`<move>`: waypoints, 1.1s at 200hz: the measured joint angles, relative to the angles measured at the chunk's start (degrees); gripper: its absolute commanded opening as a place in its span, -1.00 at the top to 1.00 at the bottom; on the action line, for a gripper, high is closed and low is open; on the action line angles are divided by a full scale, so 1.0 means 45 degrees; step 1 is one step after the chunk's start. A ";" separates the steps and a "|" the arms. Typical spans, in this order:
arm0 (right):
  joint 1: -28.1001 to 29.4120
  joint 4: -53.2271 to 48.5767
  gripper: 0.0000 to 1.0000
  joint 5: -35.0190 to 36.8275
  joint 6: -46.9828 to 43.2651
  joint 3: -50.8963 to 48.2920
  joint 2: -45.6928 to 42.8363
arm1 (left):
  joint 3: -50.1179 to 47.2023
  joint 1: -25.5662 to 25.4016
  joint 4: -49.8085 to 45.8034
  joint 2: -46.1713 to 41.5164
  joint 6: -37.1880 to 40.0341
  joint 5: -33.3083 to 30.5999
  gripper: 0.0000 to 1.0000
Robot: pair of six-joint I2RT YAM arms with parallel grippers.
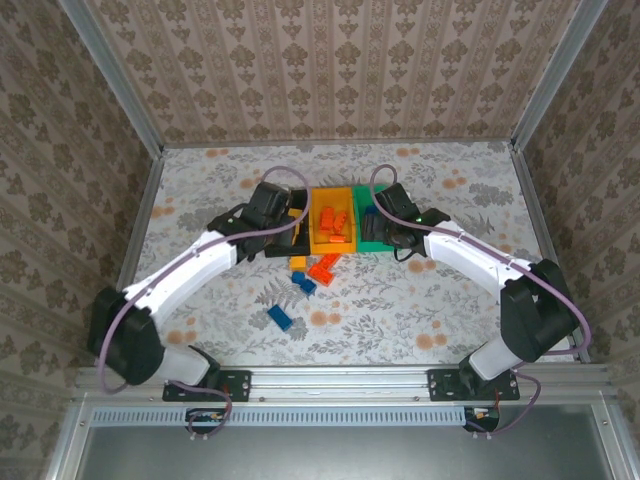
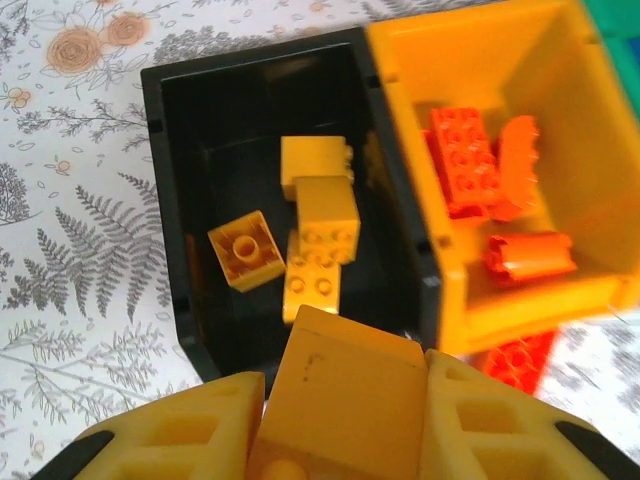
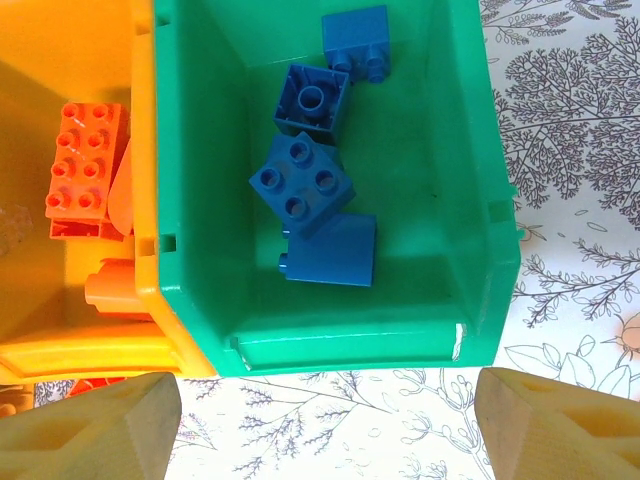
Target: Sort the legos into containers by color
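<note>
My left gripper will next move outward over the inside of the black container and let go of the yellow lego, because the other yellow legos are there.
My left gripper (image 2: 340, 385) is shut on a yellow lego (image 2: 345, 395) and hangs over the near wall of the black container (image 2: 170, 200). Several yellow legos (image 2: 320, 210) lie inside that container. The orange-yellow container (image 2: 520, 300) beside it holds orange-red legos (image 2: 465, 160). My right gripper (image 3: 325, 420) stands open with nothing between its fingers, just in front of the green container (image 3: 340, 340). Several blue legos (image 3: 300, 185) lie in the green one. In the top view both grippers, left (image 1: 285, 215) and right (image 1: 385, 225), flank the row of containers.
Loose legos lie on the patterned table in front of the containers: an orange-red one (image 1: 322, 266), a blue one (image 1: 303, 283) and another blue one (image 1: 280, 317) nearer the arms. Wallpapered walls enclose the table on three sides.
</note>
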 measured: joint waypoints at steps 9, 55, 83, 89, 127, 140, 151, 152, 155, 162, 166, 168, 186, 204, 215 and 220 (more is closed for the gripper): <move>-0.0005 0.0000 -0.57 0.0000 0.0000 0.0000 0.0000 | 0.0238 0.0257 0.0180 0.0709 0.0092 -0.0010 0.43; 0.0000 0.0000 -0.56 0.0000 0.0000 -0.0019 -0.0039 | 0.1928 0.1069 0.0471 0.3167 0.0442 -0.0010 0.16; -0.0005 0.0000 -0.57 -0.0005 0.0005 -0.0107 -0.0199 | 0.2919 0.1287 0.0544 0.3905 0.0733 0.0015 -0.42; -0.0005 0.0000 -0.57 -0.0005 0.0010 -0.0107 -0.0209 | 0.3045 0.1297 0.0544 0.3949 0.0777 0.0049 -0.53; -0.0010 0.0000 -0.57 -0.0005 0.0044 -0.0107 -0.0272 | 0.3249 0.1229 0.0563 0.3599 0.0593 0.0359 -0.99; -0.0015 0.0000 -0.57 -0.0005 0.0039 -0.0117 -0.0335 | 0.2807 0.1132 0.0631 0.2900 0.0539 0.0525 -1.00; -0.0010 0.0000 -0.58 -0.0010 0.0039 -0.0165 -0.0418 | 0.2186 0.0947 0.0685 0.1953 0.0413 0.0695 -0.99; -0.0010 0.0000 -0.58 -0.0010 0.0039 -0.0170 -0.0427 | 0.2084 0.0918 0.0709 0.1831 0.0393 0.0719 -1.00; -0.0010 0.0000 -0.58 -0.0010 0.0039 -0.0189 -0.0447 | 0.1894 0.0850 0.0704 0.1545 0.0345 0.0753 -1.00; -0.0015 0.0005 -0.57 -0.0010 0.0039 -0.0219 -0.0491 | 0.1467 0.0665 0.0690 0.0918 0.0243 0.0840 -1.00; -0.0015 0.0005 -0.58 -0.0010 0.0039 -0.0238 -0.0520 | 0.1161 0.0520 0.0699 0.0491 0.0165 0.0913 -1.00; -0.0015 0.0000 -0.58 -0.0010 0.0039 -0.0253 -0.0529 | 0.1020 0.0447 0.0685 0.0287 0.0126 0.0937 -1.00; -0.0015 0.0005 -0.57 -0.0024 0.0039 -0.0364 -0.0622 | -0.0272 -0.0287 0.0583 -0.1389 -0.0306 0.1185 -1.00; -0.0015 0.0015 -0.58 -0.0107 0.0039 -0.0510 -0.0651 | -0.1622 -0.1010 0.0185 -0.2730 -0.0816 0.1467 -1.00; -0.0010 0.0019 -0.58 -0.0131 0.0039 -0.0607 -0.0656 | -0.2390 -0.1326 -0.0175 -0.3308 -0.1156 0.1627 -1.00; -0.0015 0.0039 -0.58 -0.0160 0.0039 -0.0646 -0.0656 | -0.2730 -0.1467 -0.0359 -0.3526 -0.1350 0.1724 -0.99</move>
